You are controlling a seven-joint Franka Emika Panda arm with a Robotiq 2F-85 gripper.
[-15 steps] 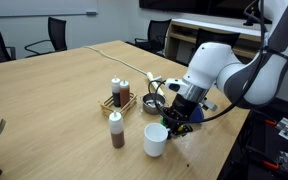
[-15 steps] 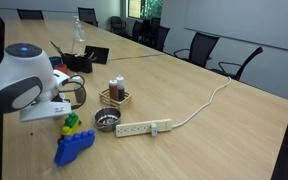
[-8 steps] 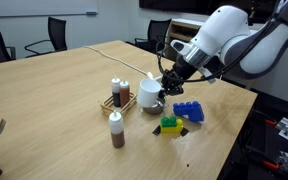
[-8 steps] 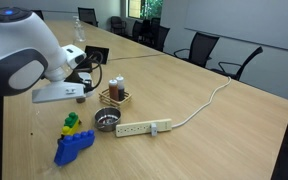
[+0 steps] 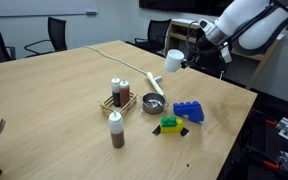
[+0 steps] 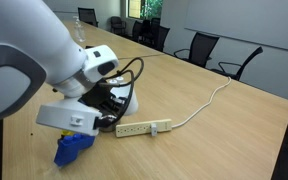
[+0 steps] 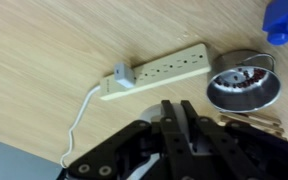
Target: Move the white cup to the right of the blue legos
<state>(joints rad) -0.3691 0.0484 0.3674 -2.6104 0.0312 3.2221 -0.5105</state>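
The white cup comes back from the power strip in my gripper next, down to the table beside the blue legos [image 5: 188,111].
In an exterior view my gripper [image 5: 181,59] is shut on the white cup [image 5: 173,62] and holds it high in the air, above and behind the grey bowl. The blue legos [image 5: 188,111] lie on the table below, in front of the cup. They also show in the other exterior view [image 6: 74,148] and at the top right corner of the wrist view [image 7: 287,20]. In the wrist view my fingers [image 7: 182,125] are close together on a pale curved rim; most of the cup is hidden.
A grey metal bowl [image 5: 153,104] [image 7: 242,85] sits next to a wooden condiment rack [image 5: 118,98]. A green-and-yellow lego cluster [image 5: 170,124] lies beside the blue legos. A sauce bottle [image 5: 116,130] stands in front. A white power strip [image 7: 159,70] [image 6: 144,128] with its cable lies behind the bowl.
The cup left the table at the front beside the sauce bottle. My gripper carried it up and back past the bowl, and it now hangs high above the table.
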